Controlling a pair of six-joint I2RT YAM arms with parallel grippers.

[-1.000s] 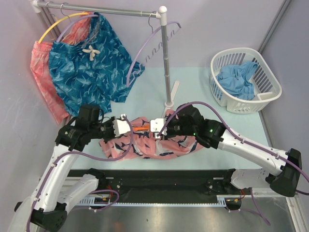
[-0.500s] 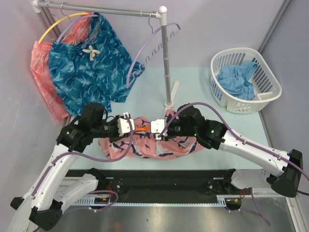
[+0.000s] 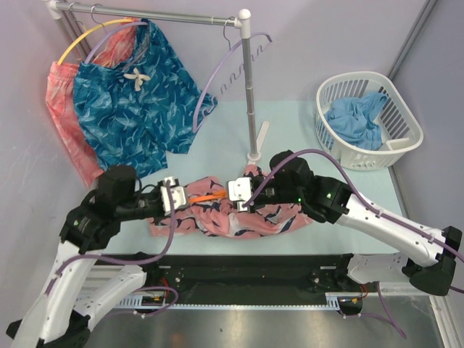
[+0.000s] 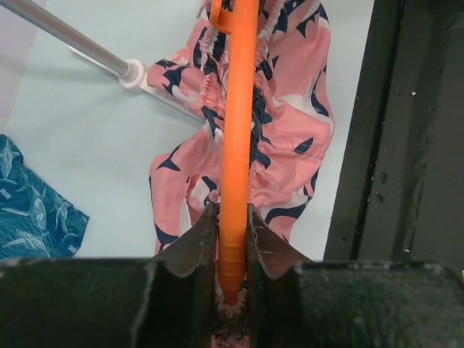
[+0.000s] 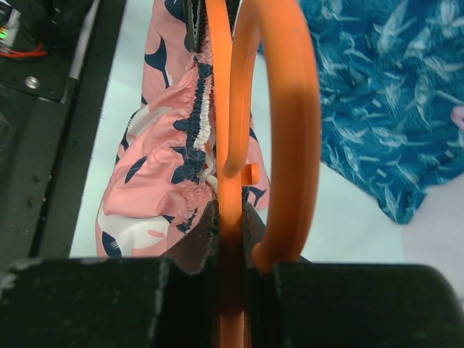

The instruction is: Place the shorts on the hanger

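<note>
My left gripper moves up and outward to the rack bar [image 3: 119,11] beside the teal-blue shorts next and releases the hanger there, since that part is bare.
The salmon-pink shorts [image 3: 246,217] with navy and white leaf shapes lie bunched on the table between the two arms. The orange hanger [image 3: 205,196] runs through their waistband. My left gripper [image 3: 178,200] is shut on one end of the hanger bar [image 4: 238,109], with gathered waistband of the shorts [image 4: 297,130] pinched at the jaws [image 4: 233,221]. My right gripper [image 3: 239,194] is shut on the hanger [image 5: 221,130] next to its hook [image 5: 290,109]. The shorts [image 5: 156,203] lie beneath it and reach out to both sides.
A clothes rack pole [image 3: 250,94] stands just behind the shorts. Teal-blue shorts [image 3: 134,101], a coral garment [image 3: 65,116], lavender hangers [image 3: 225,69] and a yellow hanger [image 3: 83,36] hang on the rack. A white basket [image 3: 399,145] with blue cloth sits far right.
My left gripper has drawn back to the left and nearer with the hanger end. The shorts now lie more stretched out along the hanger. The right gripper has moved up and a little sideways.
</note>
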